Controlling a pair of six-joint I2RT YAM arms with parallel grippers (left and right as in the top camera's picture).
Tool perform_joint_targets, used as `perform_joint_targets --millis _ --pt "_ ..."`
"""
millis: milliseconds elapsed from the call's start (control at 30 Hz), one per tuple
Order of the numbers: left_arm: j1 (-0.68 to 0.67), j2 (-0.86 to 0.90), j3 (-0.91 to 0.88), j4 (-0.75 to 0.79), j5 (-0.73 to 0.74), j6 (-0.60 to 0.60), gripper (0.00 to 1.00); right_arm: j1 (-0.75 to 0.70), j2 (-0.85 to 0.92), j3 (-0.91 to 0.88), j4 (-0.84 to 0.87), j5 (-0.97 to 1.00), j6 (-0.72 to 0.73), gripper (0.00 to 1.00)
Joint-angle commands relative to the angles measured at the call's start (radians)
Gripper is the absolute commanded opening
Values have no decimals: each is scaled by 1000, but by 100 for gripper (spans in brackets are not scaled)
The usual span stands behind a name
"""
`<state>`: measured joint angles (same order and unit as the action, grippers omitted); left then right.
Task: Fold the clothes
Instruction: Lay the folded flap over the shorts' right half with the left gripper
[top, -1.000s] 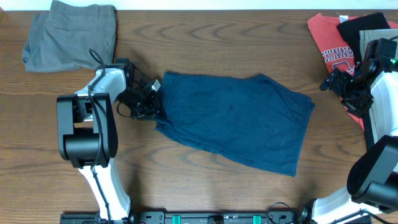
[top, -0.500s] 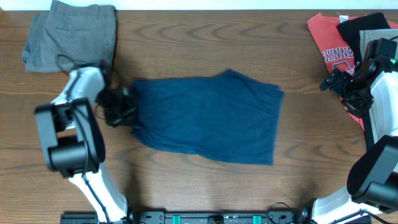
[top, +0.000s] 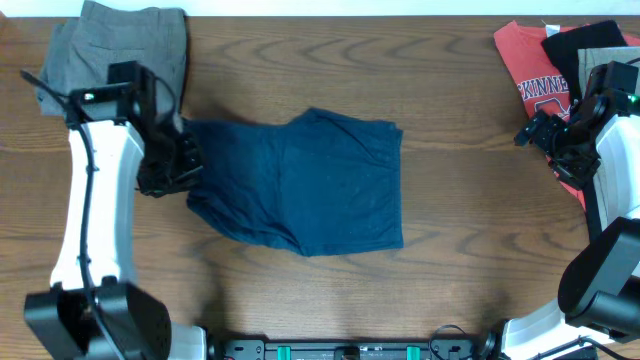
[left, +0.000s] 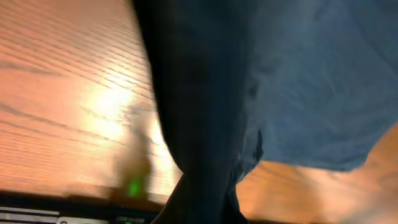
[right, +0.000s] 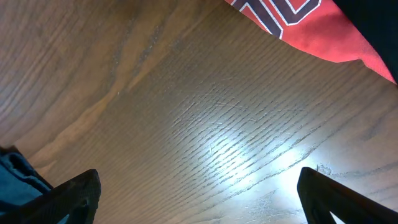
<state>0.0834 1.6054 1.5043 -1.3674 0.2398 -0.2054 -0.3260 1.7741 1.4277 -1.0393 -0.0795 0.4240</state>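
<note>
The held side of the shorts hangs unfolded, so my left gripper needs to swing to the right in the overhead view next. It needs to lower onto the shorts' flat half (top: 356, 186) (left: 333, 112) to release the fold.
The dark navy blue shorts (top: 310, 180) lie spread on the wooden table at centre-left in the overhead view. My left gripper (top: 178, 160) is shut on their left edge. In the left wrist view the navy cloth (left: 261, 81) hangs from the jaws and fills most of the frame, hiding the fingers. My right gripper (top: 545, 132) is open and empty at the right of the table, apart from the shorts. In the right wrist view its two fingertips (right: 199, 193) hover over bare wood.
Grey-brown shorts (top: 110, 50) lie at the back left, close behind my left arm. A red printed T-shirt (top: 535, 70) with dark and olive garments on it lies at the back right; its corner shows in the right wrist view (right: 311, 25).
My left gripper has dragged the navy shorts leftward across the table, and the cloth has bunched narrower. The left arm swung toward the left edge. The right arm has not moved.
</note>
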Motion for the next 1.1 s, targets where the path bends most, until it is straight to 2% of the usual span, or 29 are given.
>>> perform_joint_targets --millis 0,200,567,1067 --pt "-78 -38 26 -12 -29 10 6 0 4 7 -1 -3 -11 99" --pt "-211 -43 26 30 -32 1 6 0 4 7 -1 -3 -11 99" --pt "-483 -32 20 203 -32 -28 6 0 4 7 -1 -3 -10 99" --pt "-645 85 -16 348 -31 -41 6 0 4 7 -1 -3 -10 99"
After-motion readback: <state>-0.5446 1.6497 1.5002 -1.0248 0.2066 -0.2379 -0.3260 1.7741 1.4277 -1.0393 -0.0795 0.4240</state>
